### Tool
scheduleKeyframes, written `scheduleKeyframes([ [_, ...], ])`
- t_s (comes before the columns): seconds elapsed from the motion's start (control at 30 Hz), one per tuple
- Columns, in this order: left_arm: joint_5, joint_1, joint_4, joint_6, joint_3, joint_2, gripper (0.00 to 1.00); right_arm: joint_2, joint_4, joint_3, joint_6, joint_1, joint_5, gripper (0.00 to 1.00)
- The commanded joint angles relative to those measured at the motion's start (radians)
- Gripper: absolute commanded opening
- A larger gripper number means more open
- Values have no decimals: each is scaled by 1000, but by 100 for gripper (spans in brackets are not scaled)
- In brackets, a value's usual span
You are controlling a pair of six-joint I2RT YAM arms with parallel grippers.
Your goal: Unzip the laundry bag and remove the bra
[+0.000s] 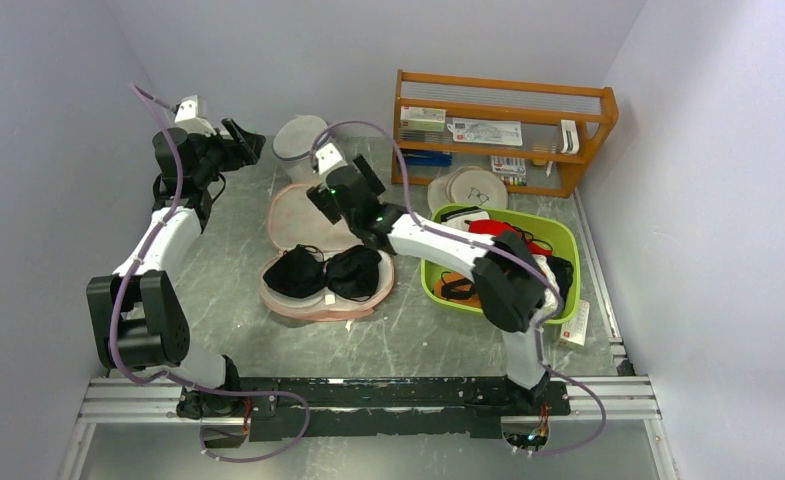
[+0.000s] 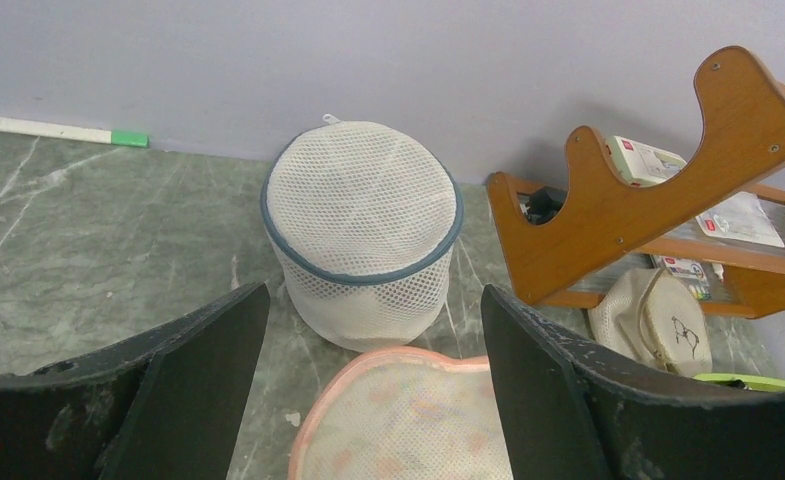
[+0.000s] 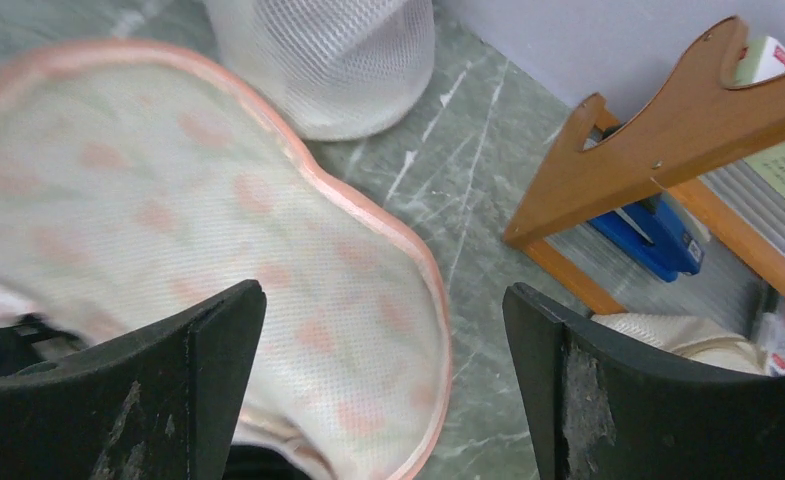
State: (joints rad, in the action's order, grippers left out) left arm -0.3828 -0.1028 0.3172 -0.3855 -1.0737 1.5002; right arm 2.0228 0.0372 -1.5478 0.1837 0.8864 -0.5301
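I should next move my right gripper back and down onto the bra's edge by the green bin (image 3: 276, 466), because the black bra is below it and closer to my base.
The laundry bag (image 1: 303, 215) lies unzipped on the table, its peach-rimmed mesh lid flipped back. The black bra (image 1: 323, 272) lies in its near half, both cups showing. My right gripper (image 1: 343, 195) hovers open and empty over the flipped lid; in the right wrist view (image 3: 385, 288) the lid (image 3: 218, 200) lies under and between the jaws. A black sliver, probably the bra (image 3: 261, 468), shows at the bottom edge. My left gripper (image 1: 246, 138) is raised at the far left, open and empty. In the left wrist view (image 2: 375, 290) the lid's far edge (image 2: 408, 420) lies below the jaws.
A white cylindrical mesh bag (image 1: 298, 140) stands just behind the pouch. A wooden shelf (image 1: 503, 130) with small items stands at the back right, a round beige pouch (image 1: 473, 187) in front of it. A green bin (image 1: 438, 285) with red and orange garments sits right of the pouch.
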Motion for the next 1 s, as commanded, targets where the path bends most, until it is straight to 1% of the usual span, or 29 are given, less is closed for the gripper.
scheduleKeyframes([
  [0.0,-24,1,18,7,-32,3,89,-158,-98,101,-224,2,168,90],
  [0.1,-31,4,12,6,-36,10,90,-296,-50,271,-382,-3,310,91],
  [0.2,-43,9,25,5,-36,9,94,-401,39,431,-544,-7,431,90],
  [0.33,-46,33,41,23,-28,-13,97,-463,96,555,-719,-48,526,88],
  [0.37,-45,43,43,59,-26,-19,97,-467,102,581,-754,-67,566,86],
  [0.43,-40,64,43,94,-21,-29,98,-461,94,606,-811,-108,606,81],
  [0.5,-36,109,42,127,-19,-37,99,-449,71,617,-848,-136,633,76],
  [0.67,-53,165,52,161,-10,-49,100,-414,96,648,-920,-181,729,71],
  [0.87,-69,192,58,174,-9,-49,100,-377,61,631,-956,-194,704,68],
  [0.97,-65,191,53,172,-12,-46,100,-359,25,619,-979,-197,656,68],
])
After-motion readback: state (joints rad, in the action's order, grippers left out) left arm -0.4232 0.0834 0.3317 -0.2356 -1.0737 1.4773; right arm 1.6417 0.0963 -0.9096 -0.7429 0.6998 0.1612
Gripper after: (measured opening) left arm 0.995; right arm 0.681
